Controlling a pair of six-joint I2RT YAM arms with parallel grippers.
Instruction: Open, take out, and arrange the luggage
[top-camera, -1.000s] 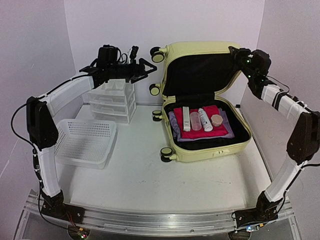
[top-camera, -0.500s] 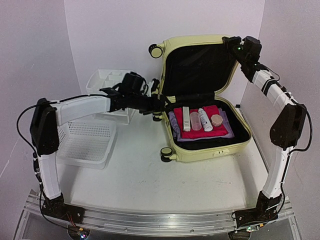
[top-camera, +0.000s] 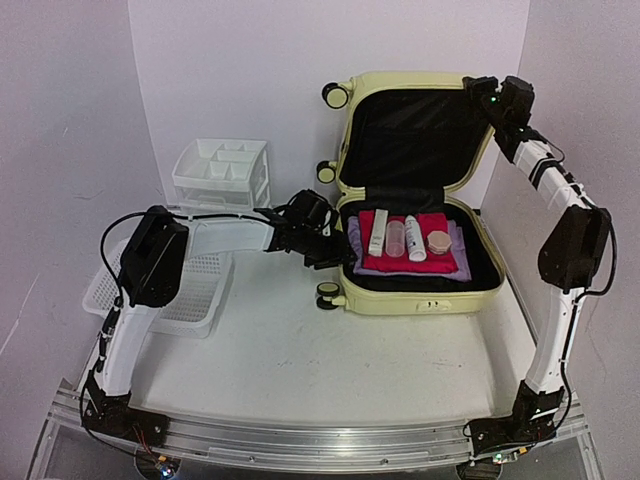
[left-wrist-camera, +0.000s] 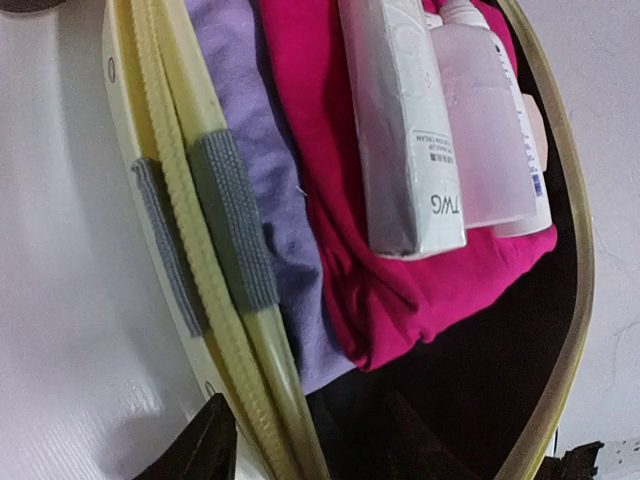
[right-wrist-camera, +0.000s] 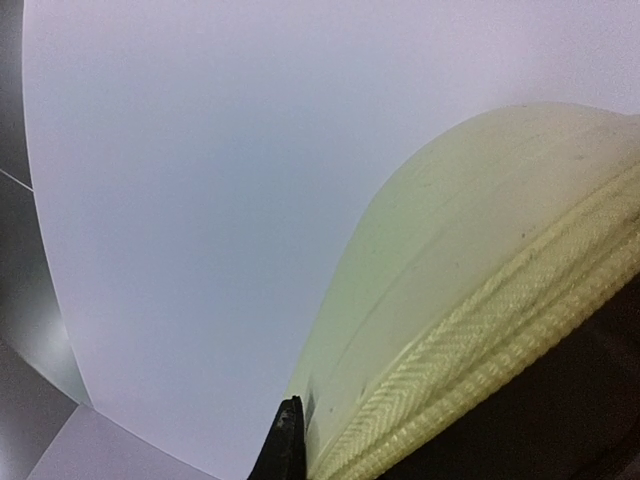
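Observation:
The lid is standing upright. My right gripper should next move to its right in the top view, toward the suitcase's side, and let go of the lid's corner.
The luggage (top-camera: 420, 300) is a pale yellow suitcase lying open, its black-lined lid (top-camera: 400, 82) standing upright. Inside lie a magenta cloth (top-camera: 400, 264) on a purple cloth (top-camera: 356, 242), with a white box (top-camera: 377, 232), two bottles and a round jar (top-camera: 438, 241) on top. My left gripper (top-camera: 330, 250) is open and straddles the base's left rim (left-wrist-camera: 225, 330), one finger outside, one inside next to the purple cloth (left-wrist-camera: 260, 150). My right gripper (top-camera: 478, 92) is shut on the lid's top right corner. One fingertip (right-wrist-camera: 288, 440) presses on the outer shell (right-wrist-camera: 470, 240).
A white mesh basket (top-camera: 190, 290) sits at the left under my left forearm. A white drawer unit (top-camera: 222, 170) stands behind it by the back wall. The right wall runs close to the luggage and my right arm.
My left arm has swung from above the drawer unit down to the luggage's left rim, its jaws narrowing. The lid has tipped further upright with my right gripper on it. The luggage has shifted slightly right.

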